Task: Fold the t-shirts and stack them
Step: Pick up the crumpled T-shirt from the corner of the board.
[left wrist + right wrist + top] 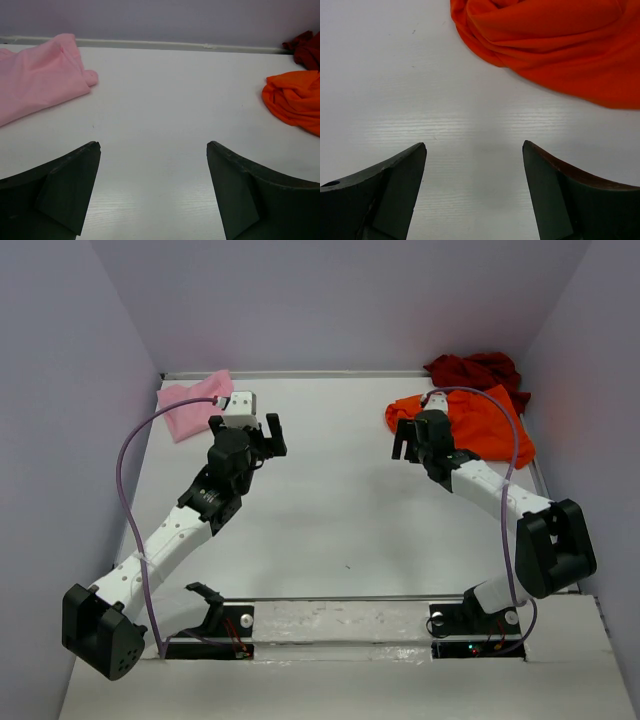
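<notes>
My right gripper will next move outward to the orange shirt, down onto the fold by its near edge (551, 61).
Three t-shirts lie at the back of the white table (340, 510). The light pink one (192, 403) (35, 85) lies fairly flat at the far left corner. Crumpled at the far right is the bright orange one (485, 425) (295, 100) (555, 45), with the dark red one (475, 370) (306, 47) bunched behind it against the wall. My left gripper (244, 426) (153, 145) hovers open just right of the pink shirt, nothing between its fingers. At the orange shirt's left edge, my right gripper (412, 440) (474, 145) is open over bare table, just short of the cloth.
Lilac walls (340, 300) close in the table at the back and both sides. A purple cable (125, 455) loops off each arm. The arm bases (330, 625) sit along the near edge.
</notes>
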